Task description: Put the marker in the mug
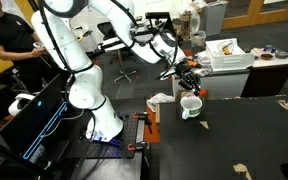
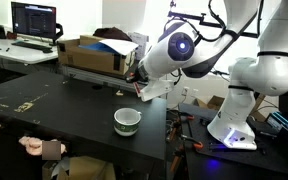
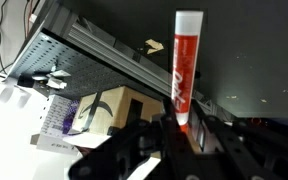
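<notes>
The red marker's tip is still over bare table. My gripper will move across over the white mug's opening (image 1: 191,102) and go down to let go of the marker.
In the wrist view my gripper (image 3: 177,128) is shut on the red marker (image 3: 183,62), which sticks out from the jaws with its pale tip away from me. In both exterior views the gripper (image 1: 189,72) is held in the air above the white mug (image 1: 190,106), which stands on the dark table (image 1: 244,130). The mug (image 2: 127,121) shows its pale inside near the table's edge, with the gripper (image 2: 137,79) above and behind it. The marker is small but shows red at the gripper's fingers in the exterior views.
A cardboard box (image 2: 89,53) and papers lie beyond the dark table, behind the mug. A crumpled white paper (image 1: 161,98) lies beside the mug. A white box with items (image 1: 224,55) stands further back. A person (image 1: 9,45) stands by a desk, holding a controller.
</notes>
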